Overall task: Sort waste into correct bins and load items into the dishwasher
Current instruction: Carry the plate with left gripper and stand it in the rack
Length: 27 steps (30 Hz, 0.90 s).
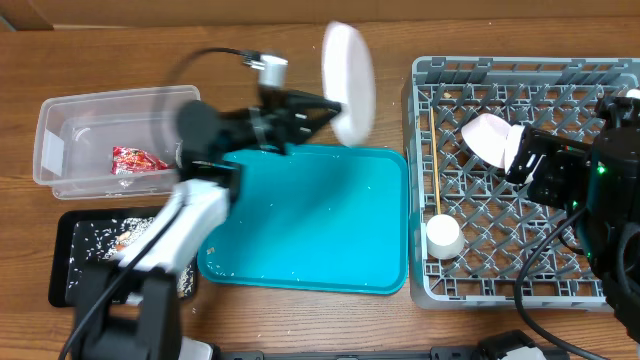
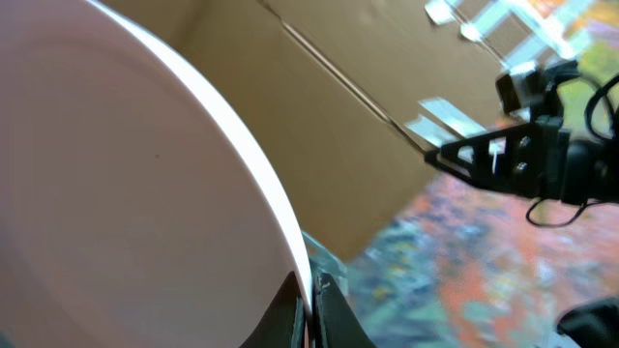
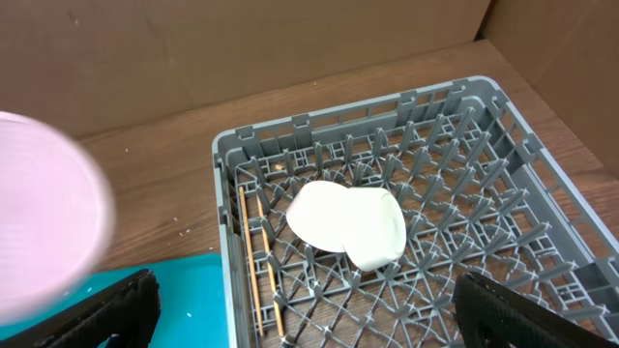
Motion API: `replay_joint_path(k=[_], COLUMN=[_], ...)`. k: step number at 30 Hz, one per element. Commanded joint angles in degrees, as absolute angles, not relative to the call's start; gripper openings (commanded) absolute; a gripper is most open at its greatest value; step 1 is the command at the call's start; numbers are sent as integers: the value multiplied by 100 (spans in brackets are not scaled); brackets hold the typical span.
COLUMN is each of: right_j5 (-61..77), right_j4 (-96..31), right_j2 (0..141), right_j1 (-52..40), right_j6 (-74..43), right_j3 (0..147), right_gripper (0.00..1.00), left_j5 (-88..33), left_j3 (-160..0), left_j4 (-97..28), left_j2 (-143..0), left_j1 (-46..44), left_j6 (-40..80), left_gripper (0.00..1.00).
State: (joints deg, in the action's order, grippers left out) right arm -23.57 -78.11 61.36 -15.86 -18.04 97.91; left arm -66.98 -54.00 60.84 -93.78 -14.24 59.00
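The rack's bowl-free chopstick side (image 1: pixel 427 150) is below my left gripper and to its right in the overhead view, so I will cross there, lower the plate (image 1: pixel 349 83) and let it go.
My left gripper (image 1: pixel 325 106) is shut on the rim of the round white plate (image 1: pixel 349 83) and holds it on edge in the air above the teal tray's far side. In the left wrist view the plate (image 2: pixel 135 193) fills the left side, with its rim pinched between my fingers (image 2: pixel 311 304). My right gripper (image 3: pixel 300 309) is open and empty over the grey dish rack (image 1: pixel 600 285). In the rack lie two stacked bowls (image 3: pixel 348 224), a small white cup (image 1: pixel 444 237) and the chopsticks (image 3: pixel 254 261). The clear tub (image 1: pixel 60 135) holds the red wrapper (image 1: pixel 138 160). The black tray (image 1: pixel 68 262) holds rice scraps.
The teal serving tray (image 1: pixel 310 225) lies in the middle with a few crumbs on it. Cardboard walls stand behind the table. The left arm's white link reaches over the black tray.
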Motion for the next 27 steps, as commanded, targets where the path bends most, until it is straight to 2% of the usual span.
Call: replay_joint_path(k=[1, 9, 14, 18, 20, 22, 23, 24, 25, 27], right_j5=[-2438, -2440, -2438, -2438, -2440, -2438, -2438, -2438, -2440, -2438], right_j4=[-7797, -7795, -7795, -7795, -7795, -7797, -7795, -7795, -7797, -7795], right_j2=[6128, 6128, 6128, 6128, 6128, 6128, 6128, 6125, 6125, 6128], right_j1=[-1601, -1601, -1601, -1601, -1601, -1601, -1601, -1601, -1601, -1601], right_j6=[-1848, -1848, -1848, -1848, -1848, -1848, -1848, -1848, -1848, -1848], right_j3=[9843, 9843, 9843, 9843, 9843, 9843, 9843, 9843, 9843, 9843], right_gripper=[100, 100, 100, 100, 100, 100, 100, 100, 100, 100], left_j5=[-6270, -5260, -4724, -4322, -4187, -4193, -4202, -4202, -4195, -4211], left_j3=[-5714, -5961, -5961, -5961, -5961, -5961, -5961, -5966, -5979, -6023], left_j4=[6692, 6600, 6490, 5745, 5446, 5413, 5417, 5428, 5424, 5422], left_j2=[-9824, -10654, -10943, -10951, -10951, -10951, -10949, -10945, -10938, -10932], left_j1=[-2130, -3070, -3258, -3269, -3267, -3258, -3245, -3234, -3216, -3170], left_j6=[6455, 6504, 6733, 6608, 6523, 6429, 6370, 6344, 6342, 6287], left_gripper=[4, 4, 4, 5, 18, 49, 59, 92, 100, 100])
